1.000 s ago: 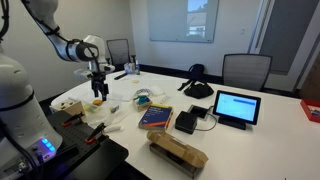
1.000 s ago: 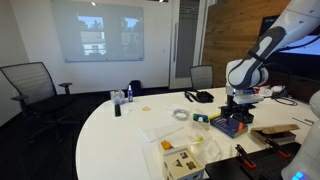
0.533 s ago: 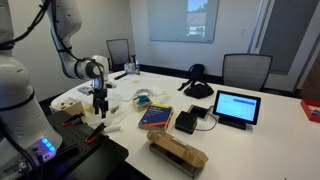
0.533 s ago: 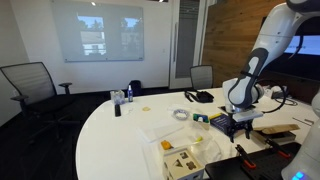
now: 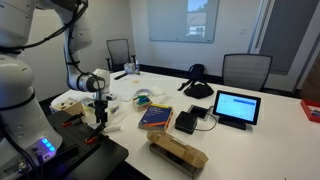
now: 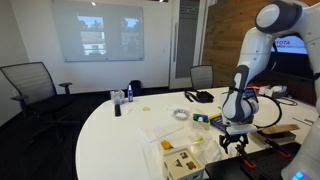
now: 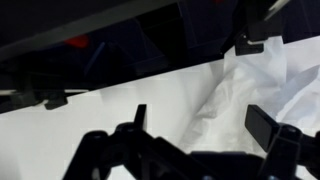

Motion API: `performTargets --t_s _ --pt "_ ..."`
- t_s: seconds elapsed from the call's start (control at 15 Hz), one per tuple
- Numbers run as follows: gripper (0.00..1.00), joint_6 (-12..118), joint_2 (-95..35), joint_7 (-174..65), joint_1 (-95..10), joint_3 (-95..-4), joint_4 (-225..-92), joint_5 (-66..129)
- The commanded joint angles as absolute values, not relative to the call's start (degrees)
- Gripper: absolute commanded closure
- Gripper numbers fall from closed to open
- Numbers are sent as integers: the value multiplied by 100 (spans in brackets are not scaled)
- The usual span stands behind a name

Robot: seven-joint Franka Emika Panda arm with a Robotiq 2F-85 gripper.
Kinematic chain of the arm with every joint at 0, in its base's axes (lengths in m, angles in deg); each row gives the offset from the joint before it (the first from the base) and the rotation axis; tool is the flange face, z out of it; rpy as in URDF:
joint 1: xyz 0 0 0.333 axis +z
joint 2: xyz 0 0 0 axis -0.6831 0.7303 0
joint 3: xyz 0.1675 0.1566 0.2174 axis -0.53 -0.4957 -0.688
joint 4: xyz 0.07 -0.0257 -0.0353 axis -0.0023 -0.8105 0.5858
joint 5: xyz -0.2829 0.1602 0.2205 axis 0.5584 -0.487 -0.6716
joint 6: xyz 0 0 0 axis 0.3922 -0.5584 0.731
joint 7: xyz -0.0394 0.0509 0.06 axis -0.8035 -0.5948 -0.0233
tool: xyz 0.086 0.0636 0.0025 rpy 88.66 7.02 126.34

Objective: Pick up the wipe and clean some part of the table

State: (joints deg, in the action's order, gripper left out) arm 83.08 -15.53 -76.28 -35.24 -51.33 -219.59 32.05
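Note:
My gripper moves down onto the bunched fold of the crumpled white wipe next.
The large white table [image 5: 262, 137] fills both exterior views [image 6: 115, 140]. A crumpled white wipe [image 7: 232, 95] lies on it near the edge by the black bench top. In the wrist view it sits between and just beyond my fingers. My gripper [image 7: 200, 122] is open and empty, pointing down, low over the wipe. In both exterior views the gripper [image 5: 100, 119] [image 6: 232, 141] hangs just above the table edge, with the wipe [image 5: 113, 125] beside its fingertips.
A blue book [image 5: 155, 117], a tablet [image 5: 236, 106], a cardboard box [image 5: 177, 152], a tape roll [image 5: 144, 97] and a black object [image 5: 197, 88] stand on the table. The black bench top [image 5: 88, 160] is close beside the gripper. Chairs [image 6: 30, 85] ring the table.
The arm has swung down and toward the bench-side edge of the table. The gripper has dropped from well above the table to just over the wipe, still open.

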Motion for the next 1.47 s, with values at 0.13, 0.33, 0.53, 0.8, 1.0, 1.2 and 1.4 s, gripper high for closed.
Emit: performTargets --t_s 0.13,0.33,0.53,0.8,1.0,1.2,1.4 --pt "0 8937 -828 -7537 -3094 -5164 -21522 2435" --pt "0 9118 -539 -7553 -2812 -5066 -21364 2239" --pt "36 9228 -263 -7527 -2599 -4967 -21276 2174" --pt "66 9355 -168 -7506 -2451 -4886 -21260 2050" --pt "91 9392 -320 -7483 -2463 -4865 -21321 1982" --pt "100 9419 -629 -7401 -2664 -4937 -21470 1903" --pt "98 9371 -1043 -7321 -2917 -4976 -21629 1829"
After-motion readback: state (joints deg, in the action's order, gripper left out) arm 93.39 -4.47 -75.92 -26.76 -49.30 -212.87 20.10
